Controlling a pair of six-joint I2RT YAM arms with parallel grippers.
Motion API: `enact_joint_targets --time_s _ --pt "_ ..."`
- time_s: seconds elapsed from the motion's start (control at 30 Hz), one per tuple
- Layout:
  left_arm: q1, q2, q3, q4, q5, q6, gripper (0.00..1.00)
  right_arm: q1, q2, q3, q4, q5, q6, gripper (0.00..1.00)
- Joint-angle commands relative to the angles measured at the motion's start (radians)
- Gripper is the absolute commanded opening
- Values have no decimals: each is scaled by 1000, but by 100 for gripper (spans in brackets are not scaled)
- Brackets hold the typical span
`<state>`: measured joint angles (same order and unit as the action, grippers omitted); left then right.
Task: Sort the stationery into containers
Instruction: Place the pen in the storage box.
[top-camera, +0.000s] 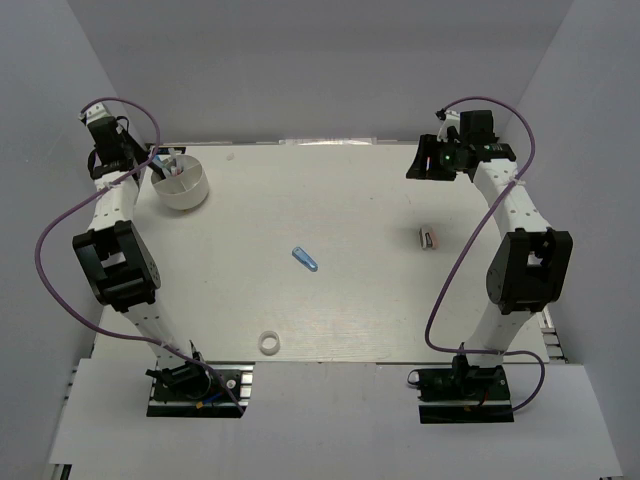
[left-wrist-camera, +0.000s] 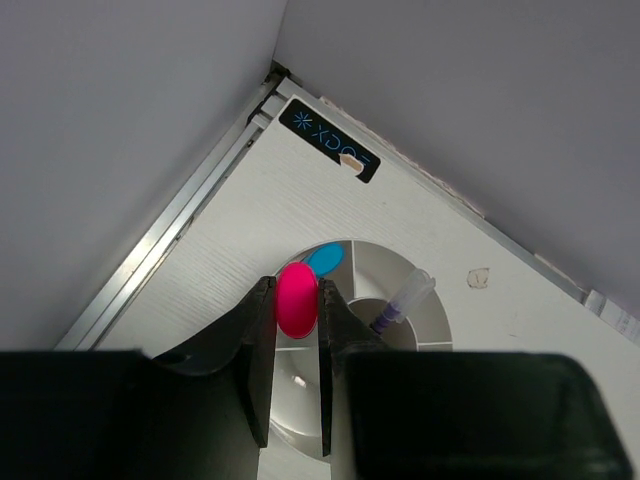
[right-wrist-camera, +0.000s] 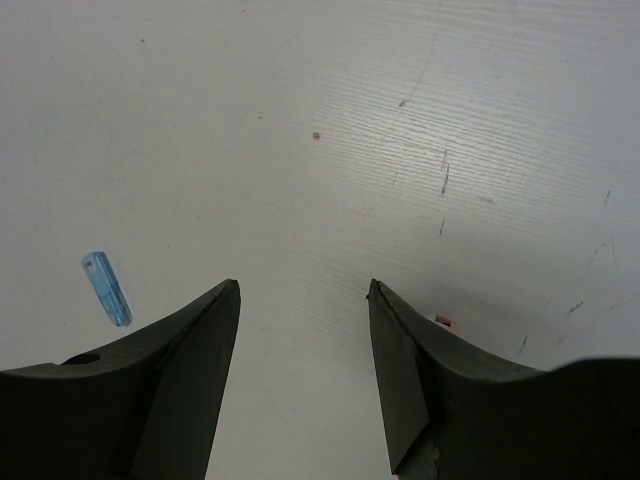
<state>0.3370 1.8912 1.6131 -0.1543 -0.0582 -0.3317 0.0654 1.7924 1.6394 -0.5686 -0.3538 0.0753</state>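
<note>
I will next move the marker in my left gripper slightly down, into the tub's section holding the blue-ended marker (top-camera: 164, 171) (left-wrist-camera: 326, 258), because its pink end is next to the blue.
My left gripper (left-wrist-camera: 297, 288) is shut on a marker with a pink end (left-wrist-camera: 297, 303) and holds it over the white round tub (left-wrist-camera: 385, 268), which has dividers inside. A blue-ended marker (left-wrist-camera: 326, 258) and a clear pen with a purple core (left-wrist-camera: 403, 301) stand in the tub. In the top view the left gripper (top-camera: 160, 162) is at the tub's (top-camera: 190, 192) far left rim. My right gripper (top-camera: 428, 162) is open and empty, high over the far right of the table; its jaws (right-wrist-camera: 303, 285) frame bare table. The translucent blue tube (top-camera: 305, 259) lies mid-table and shows in the right wrist view (right-wrist-camera: 106, 289).
A small, blocky, pale and reddish item with a dark middle (top-camera: 428, 237) lies at the right of the table. A white tape ring (top-camera: 268, 343) lies near the front edge. Purple cables (top-camera: 60, 225) loop beside both arms. A black label (left-wrist-camera: 330, 143) sits in the far left corner by the walls.
</note>
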Motion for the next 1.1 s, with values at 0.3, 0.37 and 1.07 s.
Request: enact_joint_targets --time_s 0.3,0.37,1.07 --pt "-10 3 18 29 6 56 5 -1 25 26 9 -60 4 60" --pt "-10 6 14 30 -6 62 7 -1 24 25 12 -63 -2 60" --pt "-1 -17 -12 -1 109 43 58 16 5 -39 7 -203 -65 54"
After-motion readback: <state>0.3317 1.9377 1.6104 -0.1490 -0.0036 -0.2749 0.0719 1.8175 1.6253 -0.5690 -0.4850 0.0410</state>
